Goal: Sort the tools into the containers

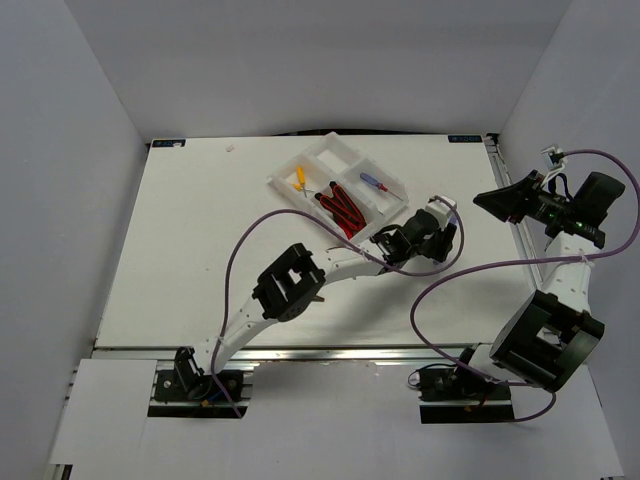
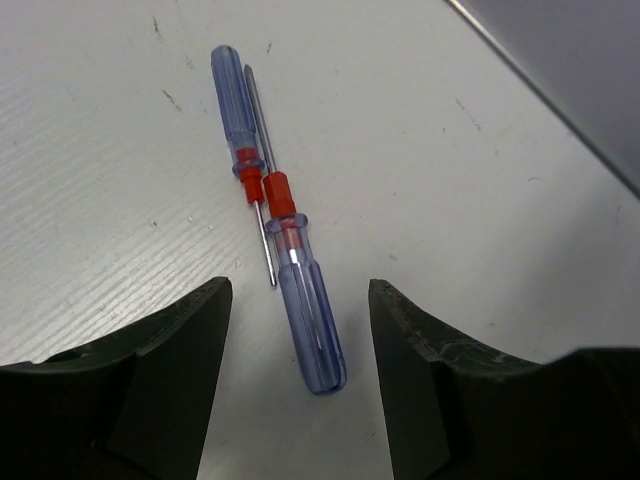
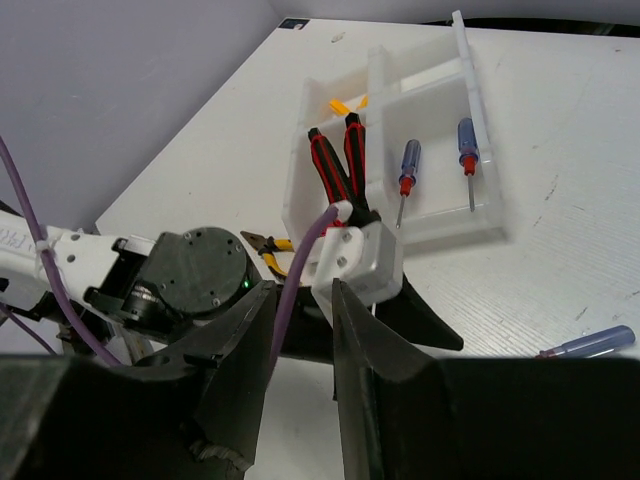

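Note:
I will lower my left gripper onto the nearer screwdriver's clear blue handle (image 2: pixel 313 325), still untouched between its fingers, and close them there.
Two blue-handled screwdrivers with red collars (image 2: pixel 250 130) lie side by side on the table. My left gripper (image 2: pixel 300 290) is open just above them, and the nearer screwdriver's handle (image 2: pixel 315 330) lies between its fingers, untouched. The white tray (image 1: pixel 300 160) holds red-and-black pliers (image 1: pixel 340 210), a small yellow tool (image 1: pixel 300 178) and screwdrivers (image 1: pixel 372 182). The right wrist view shows the pliers (image 3: pixel 335 165), two screwdrivers (image 3: pixel 410 160) in the tray, and one loose screwdriver (image 3: pixel 590 345). My right gripper (image 3: pixel 300 320) is open and empty, raised at the right (image 1: pixel 490 200).
Yellow-handled pliers (image 3: pixel 268 247) lie on the table beside the tray's near wall (image 3: pixel 440 225), next to the left arm's wrist (image 1: pixel 400 245). A purple cable (image 3: pixel 295 290) runs across the right wrist view. Grey walls enclose the table at the back and sides.

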Robot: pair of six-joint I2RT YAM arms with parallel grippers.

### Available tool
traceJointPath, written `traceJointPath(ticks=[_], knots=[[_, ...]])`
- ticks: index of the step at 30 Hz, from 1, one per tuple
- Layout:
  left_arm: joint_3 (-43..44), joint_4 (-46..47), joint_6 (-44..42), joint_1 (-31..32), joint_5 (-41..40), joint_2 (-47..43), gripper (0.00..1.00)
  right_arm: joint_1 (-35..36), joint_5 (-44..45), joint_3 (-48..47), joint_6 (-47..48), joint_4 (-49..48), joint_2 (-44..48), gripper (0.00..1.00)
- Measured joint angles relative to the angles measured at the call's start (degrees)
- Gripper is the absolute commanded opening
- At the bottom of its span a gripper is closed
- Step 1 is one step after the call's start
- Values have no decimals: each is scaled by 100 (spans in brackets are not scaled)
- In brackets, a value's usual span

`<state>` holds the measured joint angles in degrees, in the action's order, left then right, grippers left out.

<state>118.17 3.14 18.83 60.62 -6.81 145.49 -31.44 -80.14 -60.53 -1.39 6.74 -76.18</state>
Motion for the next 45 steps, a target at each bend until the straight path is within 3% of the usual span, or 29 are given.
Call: traceJointPath(ticks=[16, 27, 32, 35, 45], knots=[[778, -809, -619, 422, -1220, 605, 62, 0, -197, 0, -2, 39, 0, 36], [951, -1001, -927, 562, -1832, 732, 35, 0, -350, 0, -79, 39, -2, 36], [916, -940, -1019, 586, -1834, 737, 10, 0, -404, -2, -107, 39, -4, 36], [612, -688, -1099, 588, -1784, 603, 0, 0, -404, -2, -114, 39, -4, 36], [-1458, -92, -1379, 584, -1104, -721, 0, 0, -402, -2, -120, 39, -4, 36]])
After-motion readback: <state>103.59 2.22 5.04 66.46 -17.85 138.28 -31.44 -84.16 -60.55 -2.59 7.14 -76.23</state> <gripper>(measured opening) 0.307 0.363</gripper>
